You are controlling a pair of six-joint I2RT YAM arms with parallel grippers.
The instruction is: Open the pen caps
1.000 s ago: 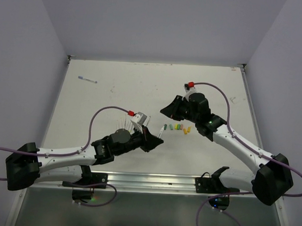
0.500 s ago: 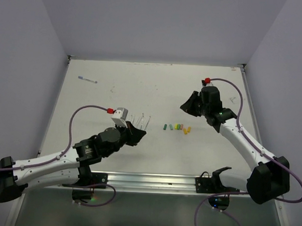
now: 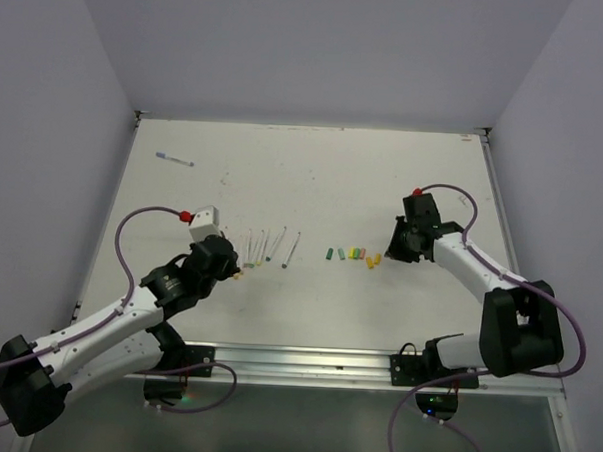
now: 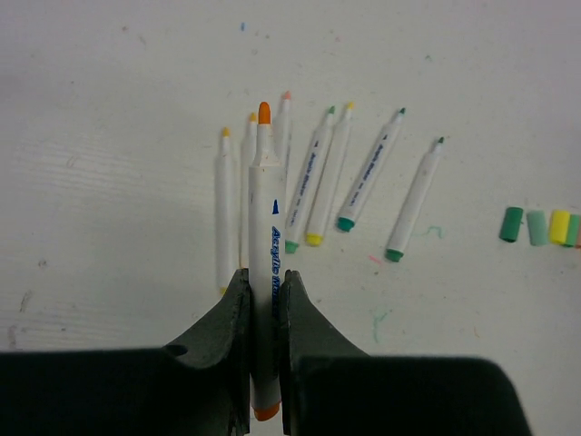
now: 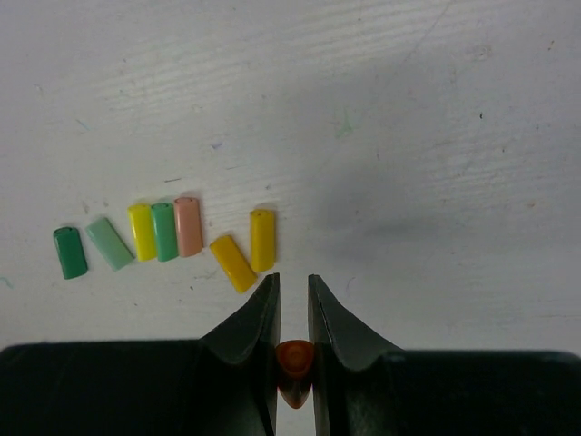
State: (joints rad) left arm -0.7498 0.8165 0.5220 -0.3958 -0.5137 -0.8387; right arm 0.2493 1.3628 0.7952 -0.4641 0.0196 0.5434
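My right gripper lowers onto the bare spot (image 3: pixel 384 262) (image 5: pixel 297 258) beside the end yellow cap next to release the orange cap, since the loose caps lie gathered there.
My left gripper (image 4: pixel 265 277) is shut on an uncapped white pen with an orange tip (image 4: pixel 266 227), held just above a row of several uncapped pens (image 4: pixel 318 177) lying on the table. In the top view this gripper (image 3: pixel 230 268) sits at the left end of that row (image 3: pixel 266 246). My right gripper (image 5: pixel 293 282) is shut on a small orange pen cap (image 5: pixel 295 359), gripped deep between its jaws. It hovers low, just right of a line of several loose caps (image 5: pixel 163 232) in green, yellow and pink. The top view shows those caps (image 3: pixel 352 254) mid-table, with the right gripper (image 3: pixel 395 252) beside them.
A single blue-tipped pen (image 3: pixel 174 159) lies alone at the far left of the white table (image 3: pixel 314 177). Grey walls close in the table on three sides. A metal rail (image 3: pixel 296 361) runs along the near edge. Faint ink marks dot the surface.
The two grippers, close together at mid-table a second ago, have pulled apart. The left swung left over the pen row with the pen; the right went right and lowered beside the caps.
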